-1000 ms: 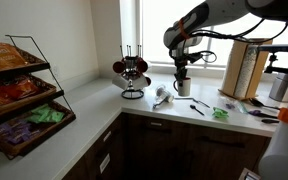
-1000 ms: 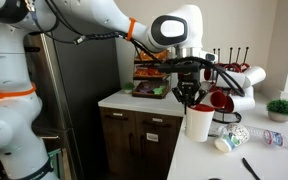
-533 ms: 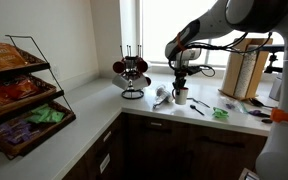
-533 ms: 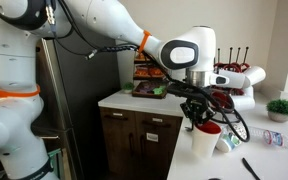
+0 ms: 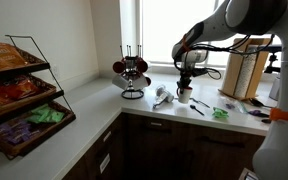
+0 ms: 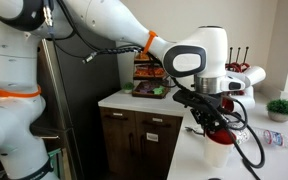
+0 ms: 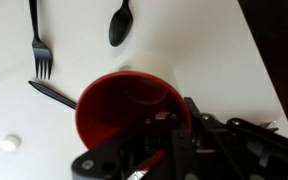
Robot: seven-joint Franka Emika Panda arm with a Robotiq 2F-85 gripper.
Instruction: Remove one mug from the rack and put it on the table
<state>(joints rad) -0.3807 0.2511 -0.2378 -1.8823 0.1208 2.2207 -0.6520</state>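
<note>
The white mug is still hanging low, so my gripper will next move down a little, set the mug on the bare countertop below it and let go of the mug's rim.
The black mug rack [image 5: 132, 82] stands by the window on the pale countertop [image 5: 94, 108] with mugs [image 5: 120, 68] hanging on it. Its prongs also show behind the arm in an exterior view [image 6: 236, 56]. My gripper [image 5: 184, 80] is shut on the rim of a white mug with a red inside [image 5: 183, 92], away from the rack and low over the countertop. In an exterior view the mug [image 6: 219, 152] hangs under the gripper [image 6: 212, 128]. In the wrist view the mug [image 7: 119, 105] fills the middle, with the gripper [image 7: 169, 135] on its rim.
A fork [image 7: 39, 50], a spoon [image 7: 121, 25] and a black knife [image 7: 52, 93] lie on the counter beside the mug. A plastic bottle [image 5: 162, 96] lies near the rack. A wire snack shelf [image 5: 19, 95], a wooden holder with paper cups and a small plant [image 6: 281, 107] stand around.
My gripper has carried the mug further from the rack and lower toward the countertop. The rack and the other mugs have not moved.
</note>
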